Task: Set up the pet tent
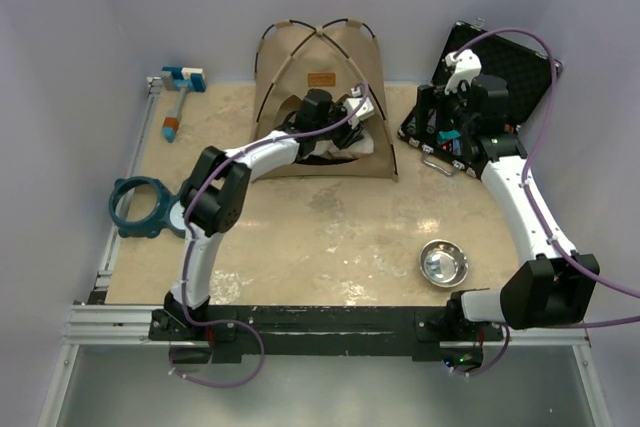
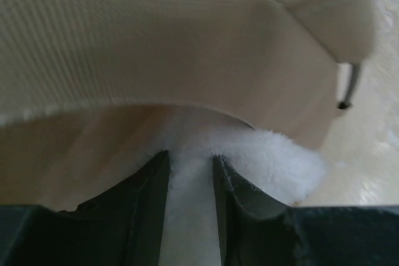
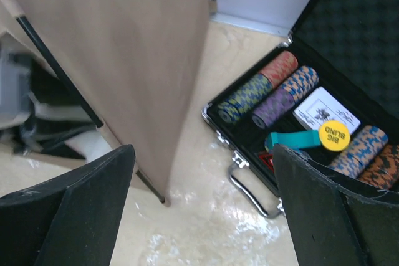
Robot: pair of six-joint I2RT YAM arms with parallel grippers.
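My right gripper comes back and down onto the steel bowl's far rim (image 1: pixel 442 242) next, since its empty fingers stand wide open enough to straddle that rim.
The tan pet tent (image 1: pixel 320 57) stands upright at the back centre on its crossed dark poles. My left gripper (image 1: pixel 355 109) reaches into its arched opening. In the left wrist view the tent's fabric (image 2: pixel 156 42) hangs just above my left gripper (image 2: pixel 190 157), whose jaws are shut on the edge of a white fluffy cushion (image 2: pixel 262 160). My right gripper (image 1: pixel 432 119) hovers to the right of the tent. In the right wrist view it (image 3: pixel 202 216) stands wide open over the near edge of the poker chip case, with nothing between its fingers. The tent's side wall (image 3: pixel 137 48) and a pole foot are just to its left.
An open black case of poker chips (image 1: pixel 490 87) (image 3: pixel 299 110) lies at the back right, its metal handle (image 3: pixel 249 194) close to my right gripper. A steel bowl (image 1: pixel 443 263) sits front right. A blue ring-shaped part (image 1: pixel 137 207) and a blue-and-white tool (image 1: pixel 178 97) lie at the left.
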